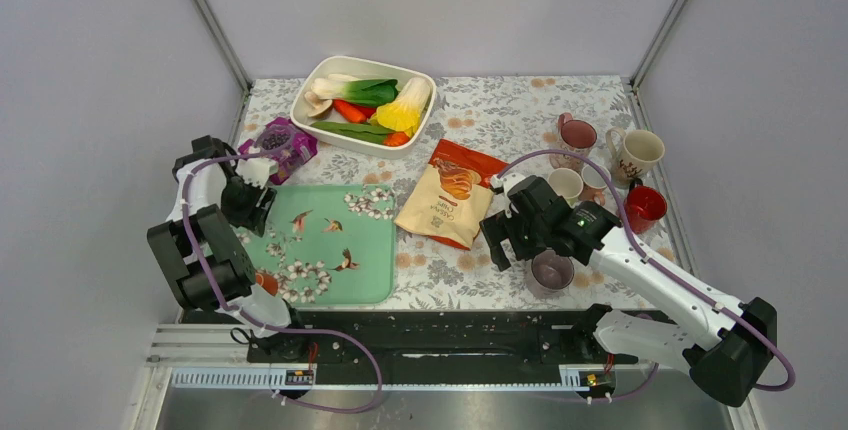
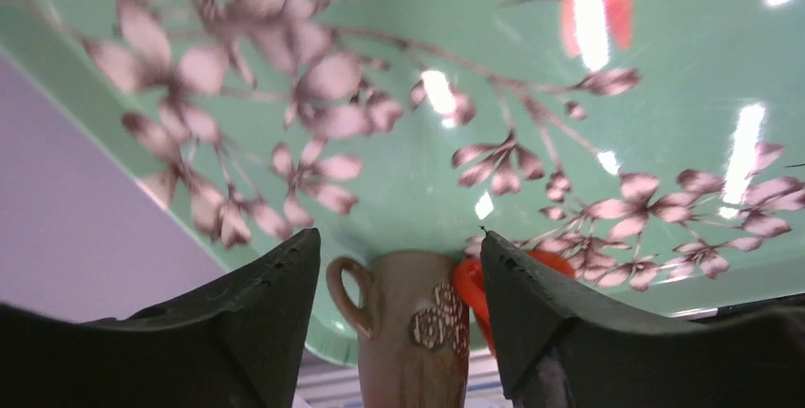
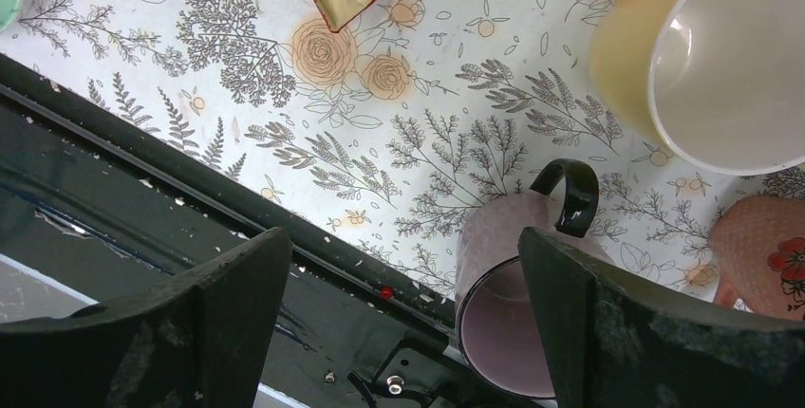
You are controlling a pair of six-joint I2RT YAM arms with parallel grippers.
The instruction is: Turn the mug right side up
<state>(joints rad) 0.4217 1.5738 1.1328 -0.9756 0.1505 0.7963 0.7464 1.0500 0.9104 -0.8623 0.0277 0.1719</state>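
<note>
The handle sits off-center beside one finger, so my left gripper needs to go down toward the tray (image 2: 456, 28) and turn, to bring its fingers around the brown mug's handle (image 2: 349, 298).
A mauve mug (image 1: 551, 270) with a black handle stands near the table's front edge, its opening facing up; it also shows in the right wrist view (image 3: 498, 237). My right gripper (image 1: 505, 238) is open just left of it, and in the wrist view (image 3: 403, 237) the mug sits partly behind the right finger. A brown mug (image 2: 408, 332) with a rose pattern stands on the green tray (image 2: 456, 28) by an orange thing (image 2: 469, 285); its upper end is cut off. My left gripper (image 2: 399, 234) is open and empty above the tray (image 1: 250, 206).
Several other cups stand at the right: pink (image 1: 577, 134), cream patterned (image 1: 636, 153), red (image 1: 645, 208), yellow (image 3: 712, 76). A chip bag (image 1: 450, 193) lies mid-table. A white dish of vegetables (image 1: 365, 105) and a purple packet (image 1: 280, 145) are at the back. A black rail (image 3: 190, 190) borders the front.
</note>
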